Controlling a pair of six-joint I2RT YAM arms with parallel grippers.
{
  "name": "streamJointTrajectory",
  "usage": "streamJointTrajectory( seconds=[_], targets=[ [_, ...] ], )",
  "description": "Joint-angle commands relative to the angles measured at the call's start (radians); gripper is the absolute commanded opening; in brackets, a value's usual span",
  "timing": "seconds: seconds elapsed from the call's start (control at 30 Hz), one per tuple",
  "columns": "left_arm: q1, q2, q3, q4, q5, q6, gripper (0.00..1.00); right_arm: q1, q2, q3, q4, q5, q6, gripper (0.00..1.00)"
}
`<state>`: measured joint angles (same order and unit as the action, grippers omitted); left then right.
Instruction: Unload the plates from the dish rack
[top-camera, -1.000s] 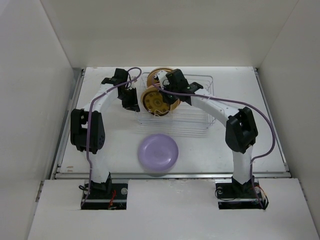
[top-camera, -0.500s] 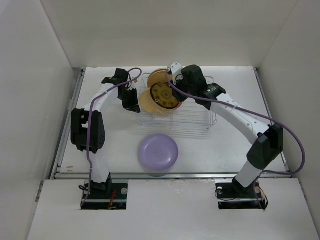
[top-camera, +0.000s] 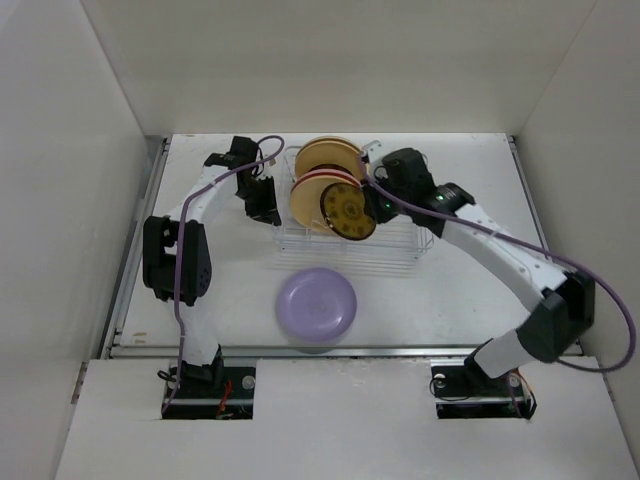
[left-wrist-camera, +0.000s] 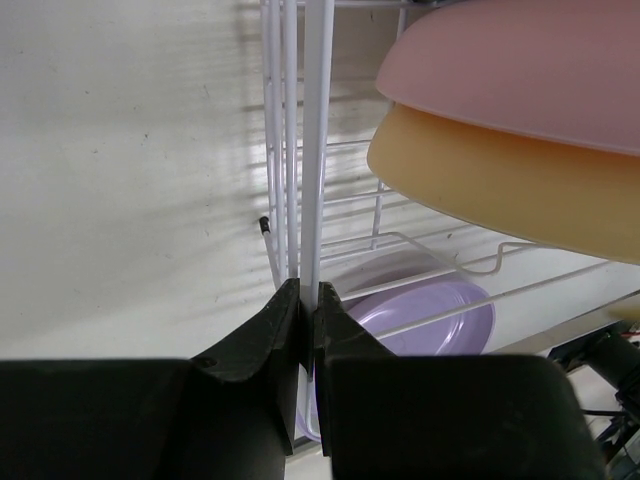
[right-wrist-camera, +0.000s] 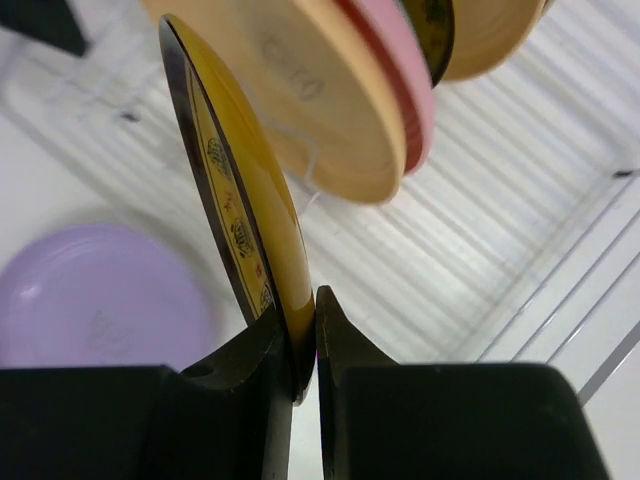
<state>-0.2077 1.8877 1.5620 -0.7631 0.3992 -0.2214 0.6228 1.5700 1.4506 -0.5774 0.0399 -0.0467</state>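
My right gripper will move back from the rack (top-camera: 400, 245) next and then lower the patterned plate to the table beside the lavender plate (top-camera: 317, 305), where there is open space.
The silver wire dish rack (top-camera: 400, 245) stands at the middle back of the table. A cream plate (top-camera: 325, 158), a pink plate (top-camera: 322, 178) and a tan-orange plate (top-camera: 308, 205) stand on edge in its left part. My right gripper (top-camera: 374, 207) is shut on the rim of the small dark-yellow patterned plate (top-camera: 348, 212) and holds it upright above the rack; the wrist view shows the rim (right-wrist-camera: 240, 190) pinched in my right gripper (right-wrist-camera: 305, 330). My left gripper (top-camera: 266, 206) is shut on a wire (left-wrist-camera: 310, 150) at the rack's left end. A lavender plate (top-camera: 317, 305) lies flat on the table in front of the rack.
The right part of the rack holds no plates. White walls close in the table on the left, back and right. In the left wrist view the pink plate (left-wrist-camera: 520, 70) and the tan-orange plate (left-wrist-camera: 510, 190) hang over the wires, with the lavender plate (left-wrist-camera: 430, 315) beyond.
My right arm has swung out to the right and carried the dark-yellow plate right and nearer, away from the standing plates. The left arm has not moved.
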Motion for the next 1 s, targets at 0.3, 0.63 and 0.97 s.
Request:
streamJointTrajectory(
  seconds=[0.3,0.63,0.97],
  targets=[
    [-0.004,0.03,0.148,-0.13,0.004,-0.022,0.0,-0.172,-0.524,-0.655,-0.13,-0.317,0.617,0.0],
    [-0.004,0.01,0.181,-0.142,-0.031,0.008,0.0,-0.274,-0.61,-0.854,-0.069,-0.259,0.876,0.0],
    [-0.032,-0.047,0.199,-0.142,-0.143,0.14,0.27,-0.305,-0.536,-0.935,-0.013,-0.192,0.932,0.49]
  ],
)
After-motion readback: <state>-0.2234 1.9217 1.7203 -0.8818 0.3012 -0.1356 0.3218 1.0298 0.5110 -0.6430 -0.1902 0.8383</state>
